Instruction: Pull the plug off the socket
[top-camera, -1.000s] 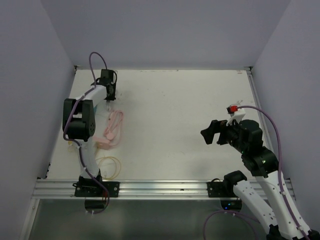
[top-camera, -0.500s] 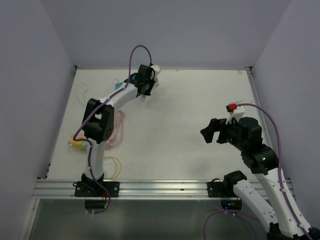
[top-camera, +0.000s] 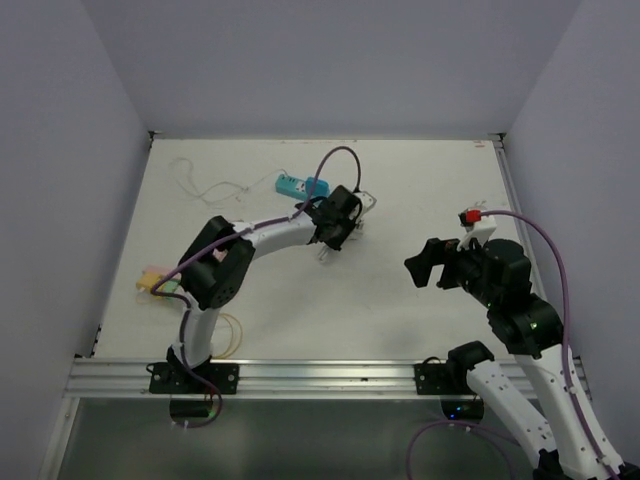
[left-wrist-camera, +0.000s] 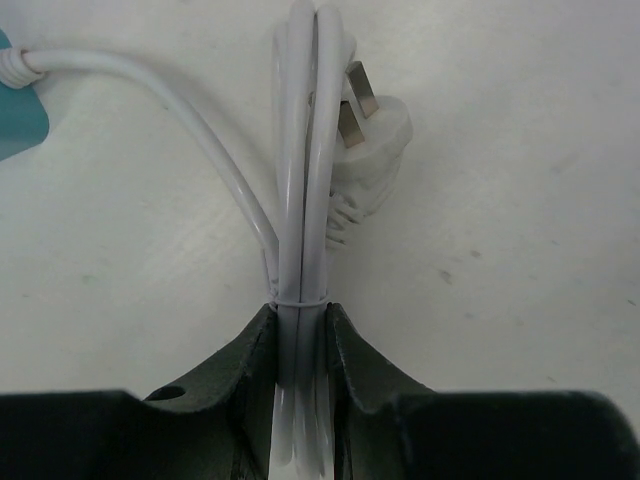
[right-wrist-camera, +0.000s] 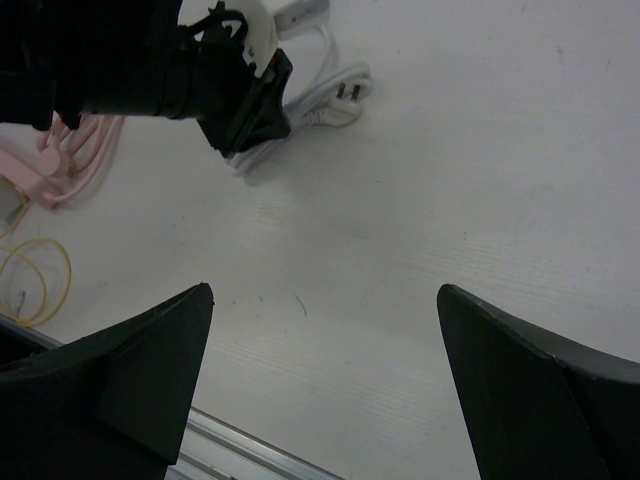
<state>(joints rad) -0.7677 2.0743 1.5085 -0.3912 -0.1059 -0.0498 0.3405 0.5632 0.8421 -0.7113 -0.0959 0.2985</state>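
The cord bundle has a piece of cord that joins the far blue socket strip (left-wrist-camera: 15, 115), so my left gripper will next pull the bundle back toward the aluminium bar and then open.
My left gripper (left-wrist-camera: 300, 310) is shut on a tied bundle of white cord (left-wrist-camera: 300, 170), low over the table's middle (top-camera: 330, 245). The cord's white plug (left-wrist-camera: 368, 150) hangs with the bundle just past the fingertips, its two flat prongs bare. A single strand of the cord runs left to the blue socket strip (left-wrist-camera: 15, 115), which lies behind the gripper in the top view (top-camera: 302, 185). My right gripper (right-wrist-camera: 320, 300) is open and empty, held above the table to the right (top-camera: 420, 268). It sees the left gripper (right-wrist-camera: 240, 100) and the plug (right-wrist-camera: 340, 100).
A pink cable with a pink socket block (top-camera: 150, 280) lies at the left, partly under the left arm. A yellow cable loop (top-camera: 225, 335) lies near the left base. A thin white cable (top-camera: 200, 185) lies at the back left. An aluminium rail (top-camera: 320, 378) runs along the near edge.
My left arm has swung from the far left to the table's middle with the white cord in its jaws. The blue strip now shows at the back. The right arm has barely moved.
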